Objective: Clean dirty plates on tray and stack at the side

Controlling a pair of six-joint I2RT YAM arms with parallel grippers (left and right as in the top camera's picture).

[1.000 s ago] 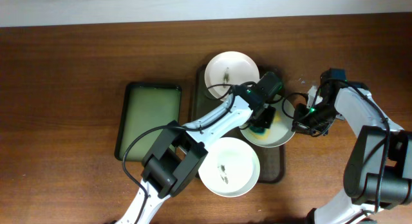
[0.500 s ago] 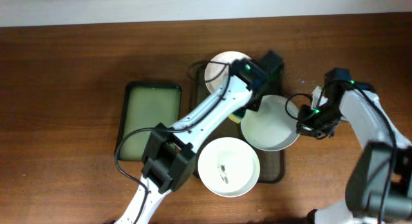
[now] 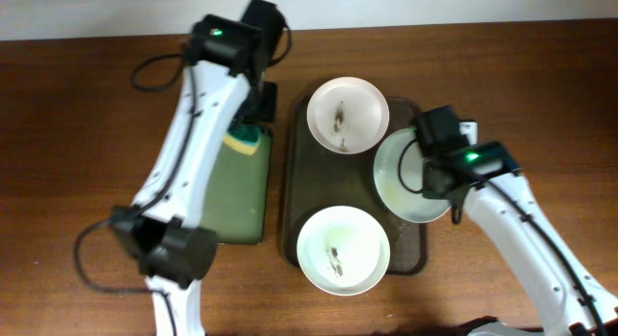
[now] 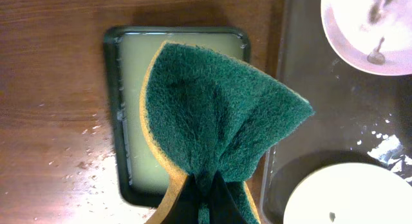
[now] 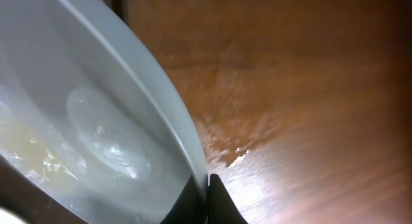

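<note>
I need to move my right gripper to the right in the overhead view next, lower it beside the dark tray and let go of the plate's rim, because the table is clear there.
Three white plates are in the overhead view. A smudged plate (image 3: 348, 114) lies at the far end of the dark tray (image 3: 323, 182), and another smudged plate (image 3: 343, 249) at its near end. My right gripper (image 3: 441, 182) is shut on the right rim of the third plate (image 3: 406, 177), which is tilted over the tray's right edge. In the right wrist view the gripper (image 5: 207, 185) pinches this wet plate (image 5: 96, 121). My left gripper (image 3: 253, 119) is shut on a green and yellow sponge (image 3: 243, 139) above the small green tray (image 3: 237, 196). The left wrist view shows the gripper (image 4: 206, 198) and the sponge (image 4: 212, 114).
The left wrist view shows the small green tray (image 4: 129, 121), the dark tray (image 4: 302, 89) and two plates (image 4: 373, 31) (image 4: 354, 195). Brown wooden table (image 3: 541, 95) lies to the right of the dark tray, and wet table (image 5: 309, 89) shows beside the held plate.
My left arm has swung left with the sponge, from the held plate to above the small green tray. My right gripper has shifted and still holds the plate, which now looks clean.
</note>
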